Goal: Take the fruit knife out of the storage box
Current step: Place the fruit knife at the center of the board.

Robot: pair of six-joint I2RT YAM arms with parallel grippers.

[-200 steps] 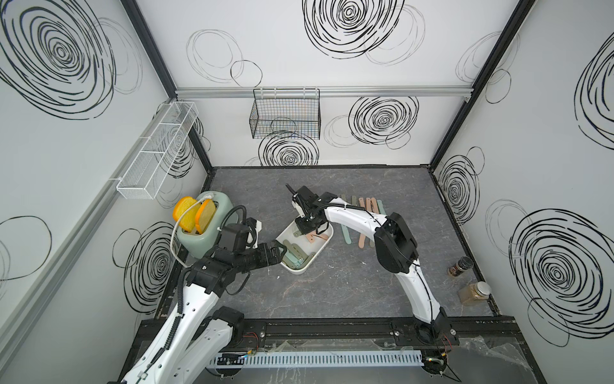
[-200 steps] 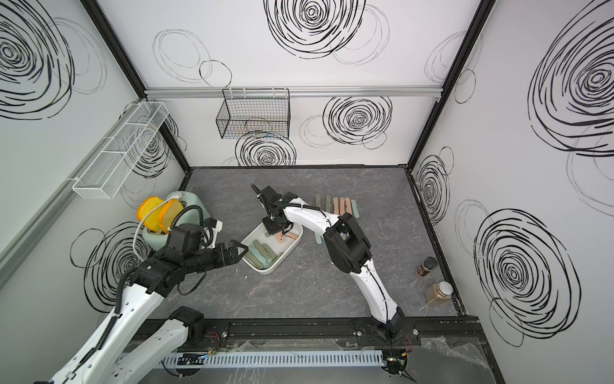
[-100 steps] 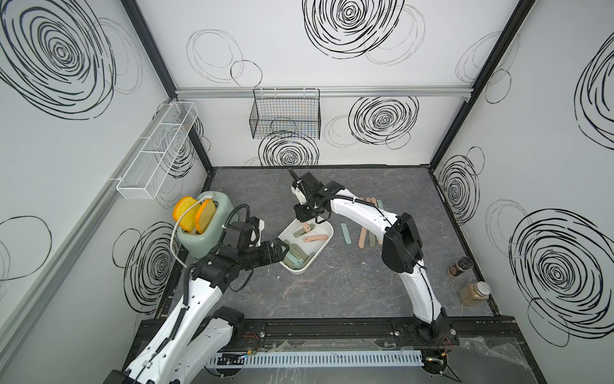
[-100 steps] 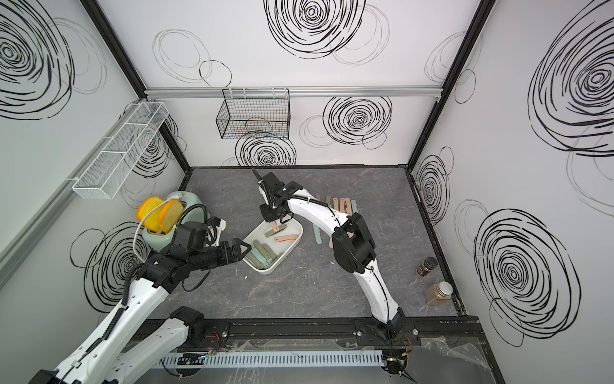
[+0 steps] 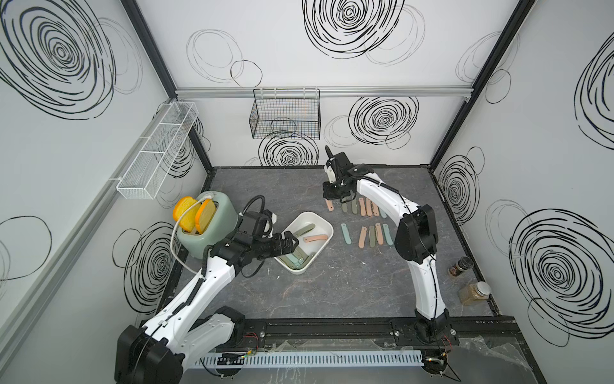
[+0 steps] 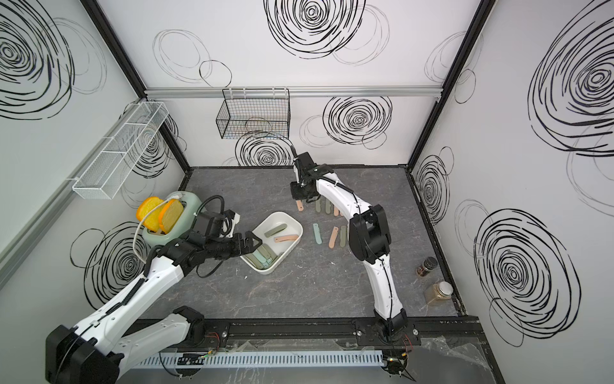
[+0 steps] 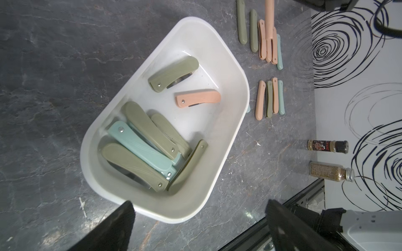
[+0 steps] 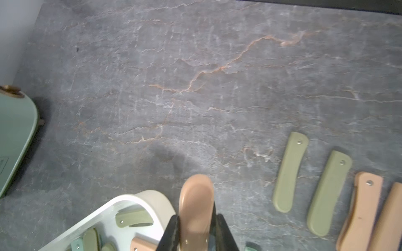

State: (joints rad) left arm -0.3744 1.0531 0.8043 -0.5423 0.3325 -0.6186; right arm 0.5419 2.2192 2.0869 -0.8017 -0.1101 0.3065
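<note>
The free spot [image 5: 336, 207] [image 8: 260, 151] beside the end green knife is below the right gripper, so that gripper will next lower the pink fruit knife toward the far row of knives and let go of it there.
The white storage box [image 5: 319, 252] [image 6: 289, 252] [image 7: 226, 130] [image 8: 139, 195] sits mid-table holding several folded fruit knives, green, teal and one pink [image 7: 198, 98]. My right gripper [image 5: 334, 196] [image 6: 302, 196] [image 8: 196, 219] is shut on a pink fruit knife [image 5: 329, 205] [image 6: 300, 205] [image 8: 195, 206]. It holds the knife outside the box, above the table behind the box's far corner. My left gripper [image 5: 291, 242] [image 6: 251, 244] [image 7: 199, 204] hangs open over the box's near-left rim, holding nothing.
Two rows of knives [image 5: 360, 207] [image 5: 365, 234] lie on the table right of the box. A green toaster with toast [image 5: 206, 229] stands at the left. Two spice bottles [image 5: 460, 266] [image 5: 475, 292] are at the right edge. Wire baskets [image 5: 285, 113] [image 5: 156, 149] hang on the walls.
My right gripper has lifted the pink knife out of the box and carried it back and to the right, toward the far row of knives. The left gripper has stayed open by the box.
</note>
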